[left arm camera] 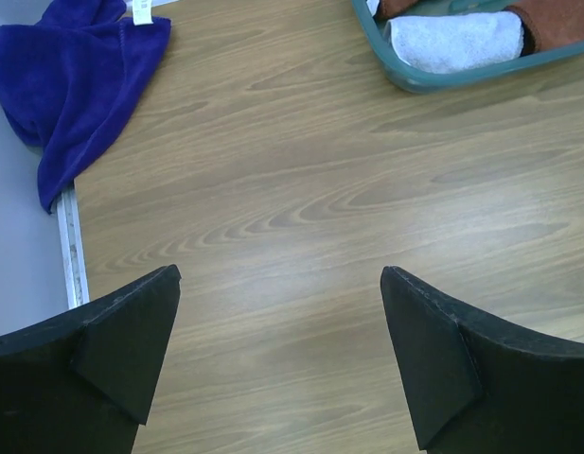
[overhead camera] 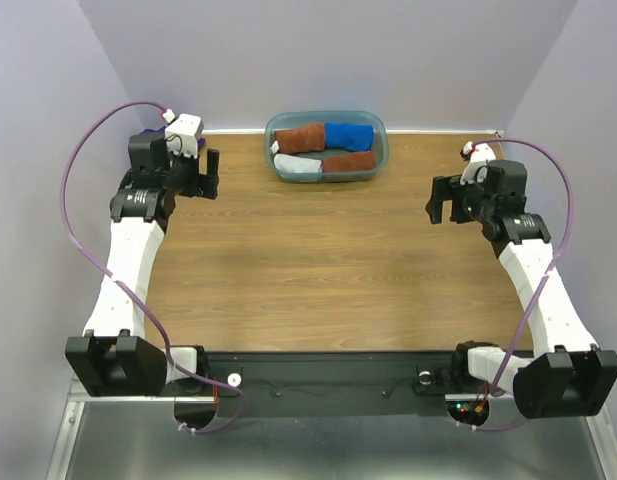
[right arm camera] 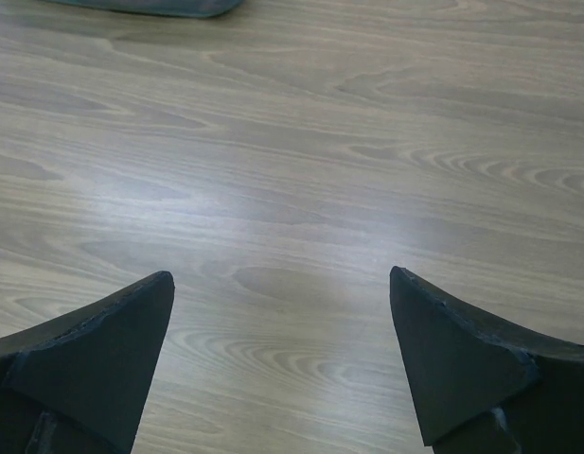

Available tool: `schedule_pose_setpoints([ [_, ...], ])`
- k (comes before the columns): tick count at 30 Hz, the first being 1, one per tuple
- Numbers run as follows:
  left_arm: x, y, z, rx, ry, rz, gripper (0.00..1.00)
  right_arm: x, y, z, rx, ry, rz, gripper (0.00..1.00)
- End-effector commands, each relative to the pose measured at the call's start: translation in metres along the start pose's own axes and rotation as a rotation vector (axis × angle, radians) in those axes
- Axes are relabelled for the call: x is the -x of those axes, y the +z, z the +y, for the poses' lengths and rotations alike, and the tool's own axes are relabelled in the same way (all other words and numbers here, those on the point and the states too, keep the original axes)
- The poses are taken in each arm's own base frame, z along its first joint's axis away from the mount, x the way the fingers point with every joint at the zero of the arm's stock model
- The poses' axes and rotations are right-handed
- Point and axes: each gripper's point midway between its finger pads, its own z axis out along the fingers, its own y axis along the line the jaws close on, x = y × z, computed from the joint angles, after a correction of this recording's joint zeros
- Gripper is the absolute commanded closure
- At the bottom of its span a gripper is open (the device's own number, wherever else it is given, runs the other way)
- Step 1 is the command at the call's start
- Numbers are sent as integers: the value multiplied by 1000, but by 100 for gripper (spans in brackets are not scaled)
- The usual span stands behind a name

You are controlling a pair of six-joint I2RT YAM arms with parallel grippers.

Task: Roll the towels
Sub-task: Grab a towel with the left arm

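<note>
Next, my left gripper moves away from my base and down onto the purple towel's folded edge (left arm camera: 109,112) between the towel's tag and the bar.
A deep purple towel (left arm camera: 74,76) lies crumpled at the table's back-left corner, its white tag (left arm camera: 140,11) showing. In the top view only a sliver of the purple towel (overhead camera: 191,147) peeks out behind the left wrist. Rolled towels fill the teal-grey tub (overhead camera: 378,160): rust-brown (overhead camera: 300,138), bright blue (overhead camera: 348,135), pale grey (overhead camera: 298,168). My left gripper (left arm camera: 280,271) hovers open over bare wood, right of the purple towel, with nothing between its fingers. My right gripper (right arm camera: 281,274) is open too, above bare table at the right side.
The tub (left arm camera: 433,80) stands at the back centre, with the grey roll (left arm camera: 452,40) near its front wall. Its rim (right arm camera: 150,8) barely enters the right wrist view. A white rail (left arm camera: 72,246) marks the table's left edge. Purple cables loop beside both arms.
</note>
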Motion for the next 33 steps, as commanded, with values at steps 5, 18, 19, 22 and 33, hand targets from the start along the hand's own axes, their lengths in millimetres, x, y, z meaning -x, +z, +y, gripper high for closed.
schedule_pose_setpoints([
  [5,31,47,39,81,87,5,1,13,5,-7,-21,-11,11,0],
  [18,20,207,168,119,32,159,18,7,20,1,58,-29,102,0],
  [19,16,214,173,128,57,164,18,6,21,1,61,-31,106,0],
  [22,-9,240,187,175,101,182,18,-1,26,1,68,-25,134,0],
  [33,-52,289,220,290,191,205,18,-10,31,-1,66,-17,182,0],
])
